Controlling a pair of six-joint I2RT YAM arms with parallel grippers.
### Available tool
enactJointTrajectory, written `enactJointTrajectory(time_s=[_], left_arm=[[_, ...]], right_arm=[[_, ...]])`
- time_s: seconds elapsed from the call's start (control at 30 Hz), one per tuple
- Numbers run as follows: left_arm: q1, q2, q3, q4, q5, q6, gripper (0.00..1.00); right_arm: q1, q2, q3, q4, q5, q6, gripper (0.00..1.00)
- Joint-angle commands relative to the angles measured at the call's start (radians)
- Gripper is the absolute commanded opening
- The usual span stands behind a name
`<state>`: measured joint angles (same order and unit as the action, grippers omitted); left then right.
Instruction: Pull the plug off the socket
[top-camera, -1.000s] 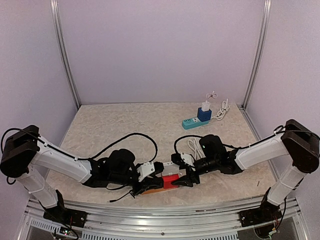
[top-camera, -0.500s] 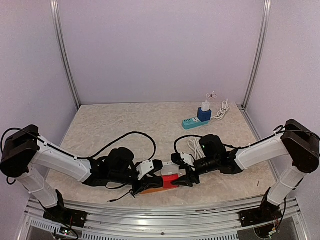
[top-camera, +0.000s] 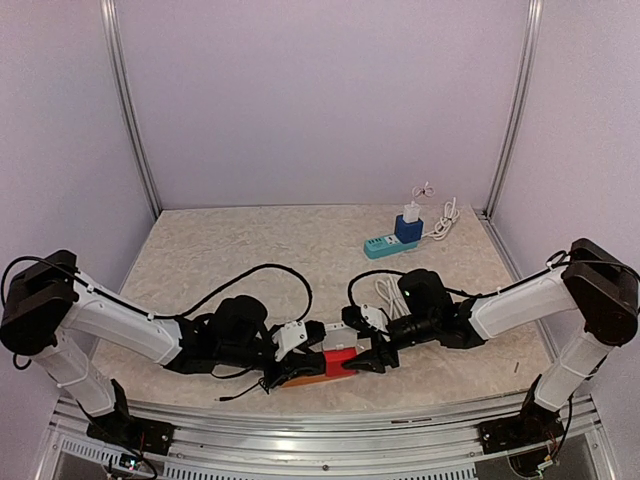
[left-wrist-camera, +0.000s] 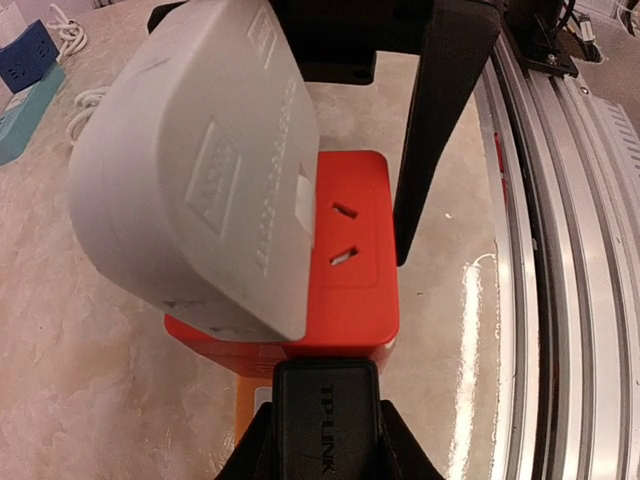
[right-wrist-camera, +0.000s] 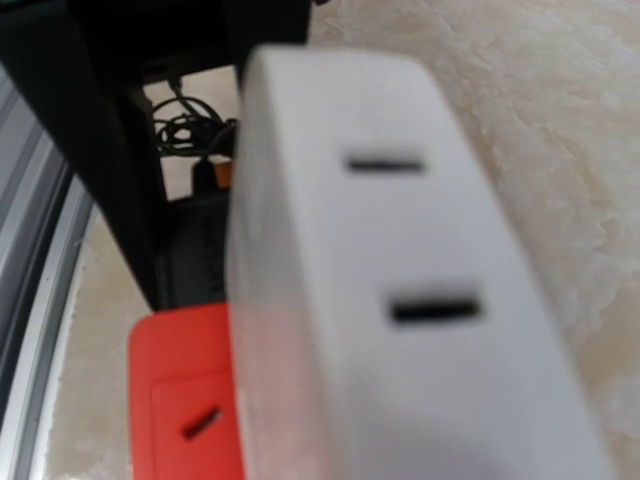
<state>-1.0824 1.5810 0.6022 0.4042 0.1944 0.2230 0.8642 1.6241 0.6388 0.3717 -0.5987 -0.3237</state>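
Next, my left gripper lifts the adapter (left-wrist-camera: 325, 410), swings it outward, left in the top view, to the bare far-corner tabletop, then lowers and releases it.
A red socket block (top-camera: 341, 362) lies near the table's front edge, and a pale grey plug (left-wrist-camera: 190, 180) sits in its top face (left-wrist-camera: 350, 290). My right gripper (top-camera: 360, 352) comes in from the right and is shut on the red socket block. One of its dark fingers (left-wrist-camera: 435, 130) stands beside the plug. My left gripper (left-wrist-camera: 325, 435) comes in from the left, shut on a black TP-LINK adapter (left-wrist-camera: 325, 410) that butts against the socket's near side. An orange piece shows under the socket.
A teal power strip (top-camera: 383, 247) with a blue charger (top-camera: 407, 229) and white cable (top-camera: 446, 218) lies at the back right. A white cable coil (top-camera: 384, 291) lies behind my right wrist. A black cable (top-camera: 262, 270) loops behind my left wrist. A metal rail (left-wrist-camera: 560, 250) runs along the front edge.
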Motion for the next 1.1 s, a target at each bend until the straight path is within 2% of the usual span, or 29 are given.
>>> enactJointTrajectory(time_s=[0.0, 0.3, 0.47, 0.57, 0.7, 0.8, 1.07], left_arm=[[0.028, -0.047, 0.006, 0.06, 0.101, -0.058, 0.14], [0.0, -0.057, 0.01, 0.003, 0.045, 0.013, 0.14], [0.045, -0.082, -0.012, -0.013, 0.084, -0.027, 0.14], [0.096, -0.154, -0.029, -0.047, 0.081, -0.049, 0.15], [0.189, -0.251, 0.004, -0.137, 0.054, -0.095, 0.15], [0.303, -0.293, 0.072, -0.197, 0.041, -0.159, 0.14], [0.64, -0.209, 0.283, -0.345, 0.088, -0.399, 0.16]], right_arm=[[0.015, 0.039, 0.007, -0.043, 0.089, -0.003, 0.21], [0.015, 0.048, 0.012, -0.048, 0.095, -0.003, 0.2], [0.016, 0.049, 0.011, -0.052, 0.099, -0.003, 0.2], [0.015, 0.051, 0.014, -0.054, 0.1, -0.003, 0.2], [0.015, 0.053, 0.017, -0.055, 0.103, -0.003, 0.2], [0.015, 0.048, 0.019, -0.059, 0.106, -0.002, 0.2], [0.015, 0.038, 0.019, -0.065, 0.114, 0.003, 0.2]])
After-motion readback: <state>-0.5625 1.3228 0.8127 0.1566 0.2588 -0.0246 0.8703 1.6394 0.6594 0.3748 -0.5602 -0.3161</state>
